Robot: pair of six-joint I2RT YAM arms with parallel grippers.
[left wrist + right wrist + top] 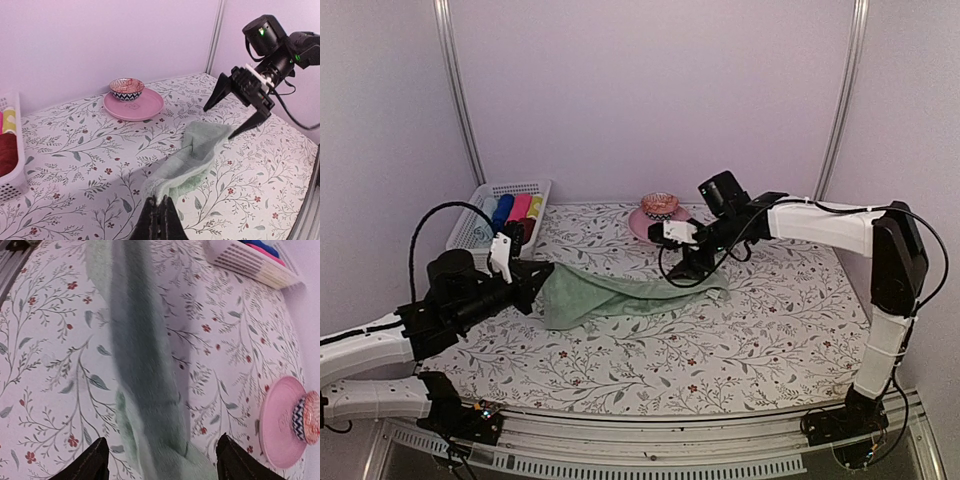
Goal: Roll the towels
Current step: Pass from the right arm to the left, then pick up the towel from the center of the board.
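Note:
I will next lower my right gripper and move it onto the towel's loose end (721, 284), because that end is below it and to its right in the top view.
The pale sage green towel (610, 295) lies between my grippers on the floral table cover, its left end held up, bunched lengthwise; its round motif is hidden. My left gripper (542, 275) is shut on the towel's left corner, and the left wrist view shows the cloth (200, 150) pinched at the fingertips (161, 202). My right gripper (686, 268) is open just over the towel's right end, and it shows in the left wrist view (220, 122). In the right wrist view the towel (145, 365) runs between the spread fingers (161, 450). A dark red cloth (7, 152) lies in the basket.
A white basket (480, 215) with blue, pink and yellow rolls stands at the back left. A pink plate (642, 222) holding a patterned bowl (659, 205) sits at the back centre, just behind my right gripper. Walls enclose the table on three sides.

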